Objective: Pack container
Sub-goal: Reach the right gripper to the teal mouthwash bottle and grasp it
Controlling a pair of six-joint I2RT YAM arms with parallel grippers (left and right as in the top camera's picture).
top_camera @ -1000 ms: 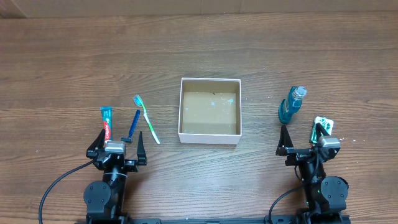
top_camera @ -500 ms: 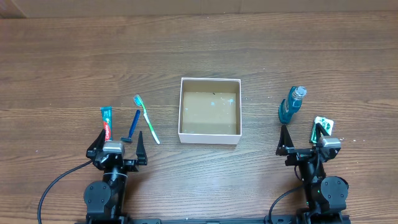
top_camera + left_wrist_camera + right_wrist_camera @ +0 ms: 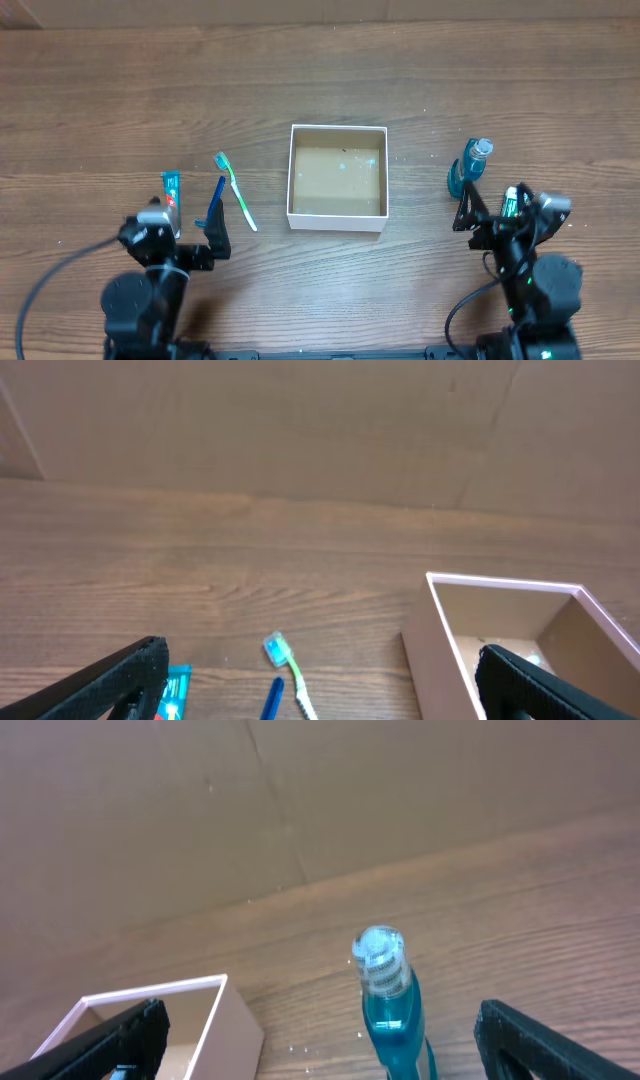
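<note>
Next I need to reach my right gripper outward to the teal Listerine bottle standing upright there and tilt the open jaws down around its capped upper end [image 3: 481, 149] [image 3: 382, 963].
The container [image 3: 337, 217], a square white-walled box with a brown inside, sits mid-table; it also shows in the left wrist view [image 3: 440, 610] and the right wrist view [image 3: 235, 1020]. Left of it lie a green toothbrush [image 3: 236, 192], a blue razor [image 3: 213, 203] and a toothpaste tube [image 3: 171, 190]; the left wrist view shows the toothbrush [image 3: 287, 668], razor [image 3: 271, 700] and tube [image 3: 176, 690]. My left gripper [image 3: 183, 238] is open and empty just in front of them. A teal bottle [image 3: 470, 168] stands right of the container. My right gripper [image 3: 510, 208] is open and empty, close to the bottle [image 3: 392, 1005].
A small green-and-white packet [image 3: 512, 204] shows at the right gripper, mostly hidden by it. A cardboard wall [image 3: 300, 430] stands along the far edge of the wooden table [image 3: 320, 90].
Both arms have lifted and tilted forward. The left gripper moved up; the right gripper moved up towards the teal bottle. No object moved.
</note>
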